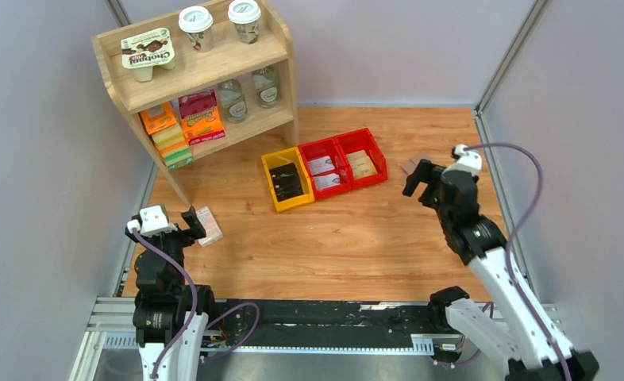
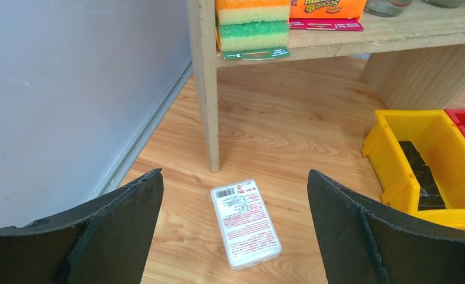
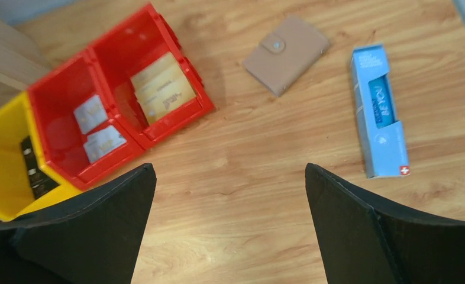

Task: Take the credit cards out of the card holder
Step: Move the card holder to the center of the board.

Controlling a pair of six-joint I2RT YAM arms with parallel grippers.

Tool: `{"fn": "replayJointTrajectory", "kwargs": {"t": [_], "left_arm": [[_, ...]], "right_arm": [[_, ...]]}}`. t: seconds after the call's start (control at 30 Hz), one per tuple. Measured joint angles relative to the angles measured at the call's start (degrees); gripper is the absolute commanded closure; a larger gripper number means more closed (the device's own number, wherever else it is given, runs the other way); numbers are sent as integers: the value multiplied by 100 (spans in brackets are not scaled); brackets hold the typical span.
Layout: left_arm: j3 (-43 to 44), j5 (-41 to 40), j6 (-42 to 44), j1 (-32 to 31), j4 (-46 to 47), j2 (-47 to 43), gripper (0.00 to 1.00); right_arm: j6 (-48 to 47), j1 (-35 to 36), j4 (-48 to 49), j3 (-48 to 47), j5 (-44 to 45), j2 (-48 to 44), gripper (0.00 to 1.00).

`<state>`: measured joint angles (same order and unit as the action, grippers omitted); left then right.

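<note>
Next, my right gripper lowers and turns onto the near corner of the card holder's plain edge.
The card holder is a tan-brown wallet lying folded shut with its snap on top, on the wooden floor right of the red bins. In the top view only its edge shows behind my right gripper. The credit cards are hidden. In its own wrist view the right gripper hangs open and empty above bare floor, short of the holder. My left gripper is open at the near left. It is empty too, its fingers wide apart.
A pink-and-white packet lies ahead of the left gripper. A blue box lies right of the holder. One yellow bin and two red bins hold flat items. A wooden shelf with cups, jars and sponges stands back left.
</note>
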<state>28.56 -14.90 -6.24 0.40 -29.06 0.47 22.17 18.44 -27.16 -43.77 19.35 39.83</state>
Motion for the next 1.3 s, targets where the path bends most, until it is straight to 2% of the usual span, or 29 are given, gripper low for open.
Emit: {"fn": "replayJointTrajectory", "kwargs": {"t": [0.17, 0.3, 0.57, 0.83, 0.93, 1.0, 1.2, 1.3], "left_arm": [[0, 24, 0, 0, -11, 9, 0], [2, 122, 2, 0, -11, 168, 0], [26, 175, 2, -164, -42, 529, 0], [28, 251, -4, -240, -50, 999, 0], [28, 275, -4, -271, -52, 1134, 0], [28, 323, -9, -284, -52, 1237, 1], [133, 520, -92, -308, -72, 1604, 1], [321, 629, -212, -308, -87, 1950, 1]], "right_arm": [[555, -317, 127, -549, -164, 2083, 0], [1163, -1029, 356, -922, -627, 3445, 2], [2203, -1799, 992, -1451, -1373, 5355, 25], [2931, -2090, 1353, -1792, -1537, 6317, 36], [3112, -2100, 1515, -1878, -1530, 6513, 48], [3191, -2100, 1615, -1930, -1521, 6640, 63], [3362, -2111, 1823, -1856, -1517, 6647, 98], [3351, -2114, 1923, -1676, -1567, 6454, 100]]}}
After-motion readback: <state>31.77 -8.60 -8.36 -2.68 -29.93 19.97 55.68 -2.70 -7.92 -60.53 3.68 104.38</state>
